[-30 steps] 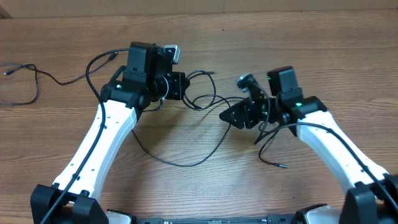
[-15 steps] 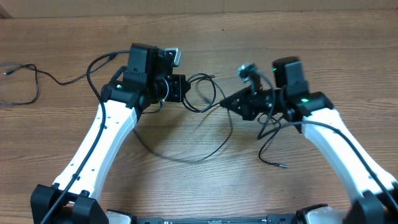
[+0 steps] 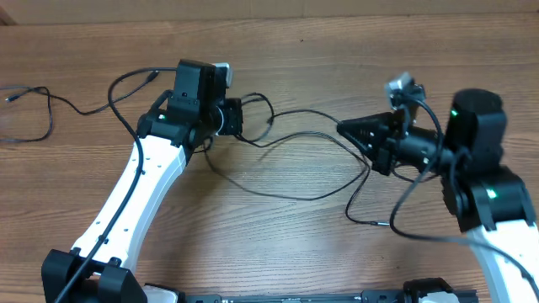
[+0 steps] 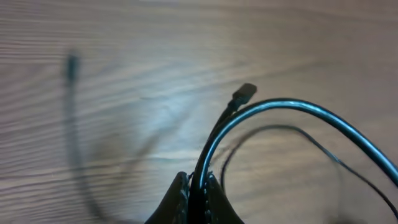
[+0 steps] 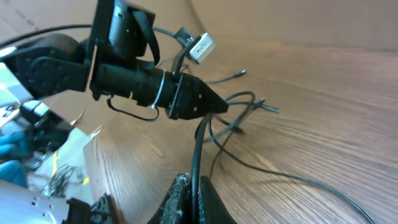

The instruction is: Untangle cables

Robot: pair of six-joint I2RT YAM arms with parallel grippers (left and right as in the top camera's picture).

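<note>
I should first pull my right gripper away from my left gripper and tip it down toward the table, then release its cable.
Several thin black cables (image 3: 290, 197) run between my two grippers over the wooden table (image 3: 337, 50). My left gripper (image 3: 242, 118) is shut on one cable; in the left wrist view that cable (image 4: 273, 104) arcs up and to the right from the closed gripper (image 4: 199, 185), with a small plug (image 4: 247, 92) beside it. My right gripper (image 3: 344, 128) points left and is shut on a cable (image 5: 200, 140) that runs left from its tips (image 5: 195, 186). A small knot of strands (image 5: 244, 111) lies just past the left arm's fingers (image 5: 208, 106).
A separate thin cord (image 3: 49, 105) lies at the far left edge of the table. A loose plug end (image 3: 383, 224) rests below the right arm. Thicker arm cables hang around both wrists. A bench with clutter (image 5: 25, 149) shows at the left of the right wrist view.
My right gripper has shut on a cable and moved to the right, away from the left gripper. The strands between the grippers have drawn out longer and the small loop has opened.
</note>
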